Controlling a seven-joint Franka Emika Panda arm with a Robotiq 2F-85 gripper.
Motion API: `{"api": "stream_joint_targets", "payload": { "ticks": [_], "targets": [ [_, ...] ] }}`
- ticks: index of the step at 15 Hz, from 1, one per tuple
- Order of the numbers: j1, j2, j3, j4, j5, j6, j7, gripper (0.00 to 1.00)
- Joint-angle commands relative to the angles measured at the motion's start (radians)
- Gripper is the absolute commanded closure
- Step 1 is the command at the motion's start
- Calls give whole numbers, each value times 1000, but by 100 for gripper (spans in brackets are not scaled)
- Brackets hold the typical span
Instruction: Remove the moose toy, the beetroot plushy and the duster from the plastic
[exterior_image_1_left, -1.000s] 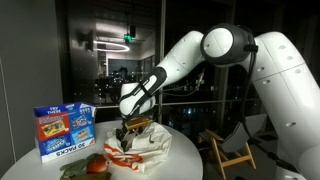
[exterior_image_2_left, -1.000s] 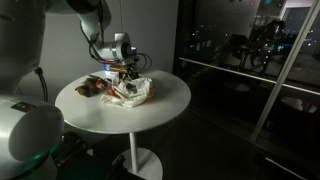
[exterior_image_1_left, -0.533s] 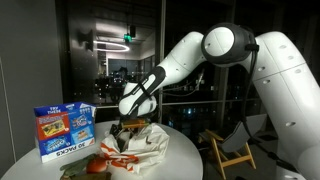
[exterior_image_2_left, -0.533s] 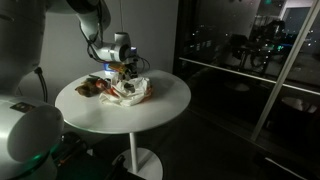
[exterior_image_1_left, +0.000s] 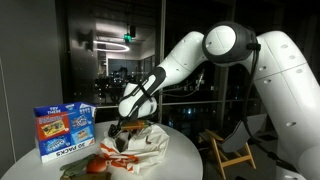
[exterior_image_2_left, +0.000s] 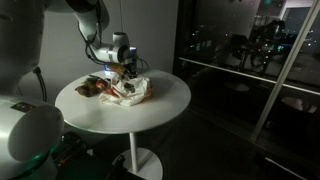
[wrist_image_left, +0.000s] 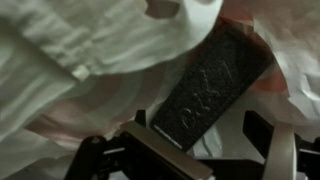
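My gripper moves slightly down into the bag's folds next, onto the near end of the dark grey block (wrist_image_left: 186, 119).
A crumpled white plastic bag (exterior_image_1_left: 152, 146) lies on the round white table (exterior_image_2_left: 150, 112); it also shows in an exterior view (exterior_image_2_left: 138, 91). My gripper (exterior_image_1_left: 127, 128) is low over the bag's edge, its fingertips in the folds (exterior_image_2_left: 125, 72). In the wrist view, white plastic (wrist_image_left: 90, 60) fills the frame. A dark, flat, textured bar (wrist_image_left: 215, 85) lies between my spread fingers (wrist_image_left: 200, 140); I cannot tell what it is. A brown soft thing (exterior_image_2_left: 90, 88), perhaps the moose toy, lies beside the bag. Red-orange print shows on the bag. A red, round plushy with green leaves, likely the beetroot plushy, lies beside the bag.
A blue printed box (exterior_image_1_left: 63, 132) stands upright at the table's edge near the bag. A yellow chair (exterior_image_1_left: 232, 153) stands on the floor behind the table. Dark windows surround the scene.
My gripper has turned slightly over the bag and the plastic has shifted a little around it. Nothing else has moved.
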Motion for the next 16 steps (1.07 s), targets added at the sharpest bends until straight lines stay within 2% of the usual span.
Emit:
{"api": "stream_joint_targets", "payload": {
  "ticks": [1,4,6,7,9,12,13,16],
  "targets": [
    [20,17,-15,-15,-13,20,14,0],
    [14,31,1,-26,-5,39,-17,0],
    [31,39,-13,-35,-31,72,-19,0],
    [27,38,-7,-43,-32,81,-36,25],
    [43,37,-22,-55,-60,104,-37,34],
    [70,25,-56,-67,-114,136,-29,60],
    [84,19,-77,-68,-140,147,-22,65],
    [141,-16,-162,-84,-231,184,11,65]
  ]
}}
